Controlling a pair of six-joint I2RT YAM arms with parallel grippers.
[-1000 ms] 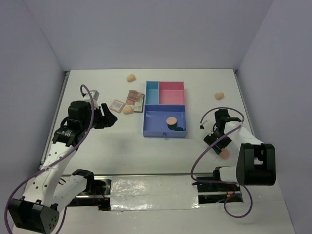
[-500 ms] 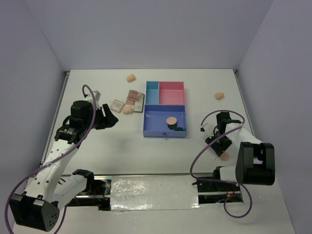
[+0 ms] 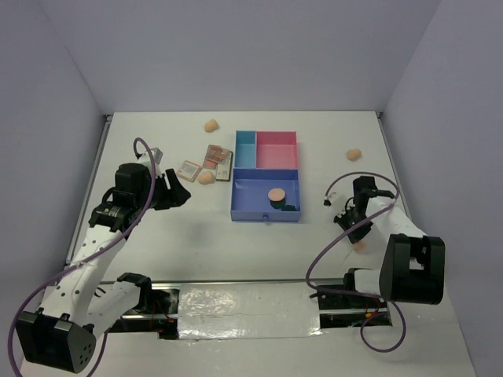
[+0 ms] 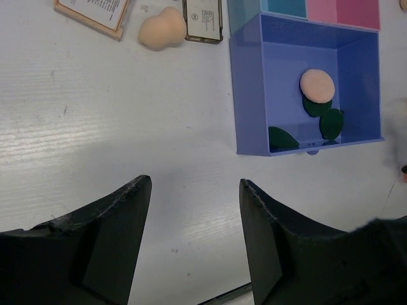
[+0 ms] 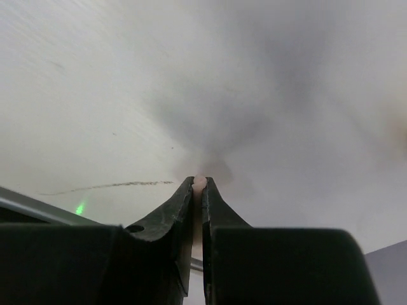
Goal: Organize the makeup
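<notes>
I will next lift my right gripper and swing it left in the top view over the tray's blue compartment [image 3: 284, 190], to release the puff where another sits.
My right gripper [image 3: 357, 238] is shut on a thin peach puff [image 5: 199, 183], pinched edge-on between its fingertips just above the table at the right. My left gripper [image 3: 179, 193] hovers open and empty over bare table left of the blue-and-pink tray [image 3: 266, 217]. The tray's big blue compartment holds a peach puff [image 4: 317, 83] and dark green discs [image 4: 331, 122]. Left of the tray lie palettes [image 3: 214, 156] and a peach sponge [image 3: 206, 177]. Other sponges sit at the back [image 3: 211, 125] and at the right [image 3: 354, 154].
The tray's light blue and pink back compartments [image 3: 277, 153] show nothing inside. Walls close the table on three sides; a shiny strip [image 3: 244, 302] runs along the near edge between the arm bases.
My right gripper has closed from open onto the peach puff by the table's near right. The left arm has edged slightly and stays open.
</notes>
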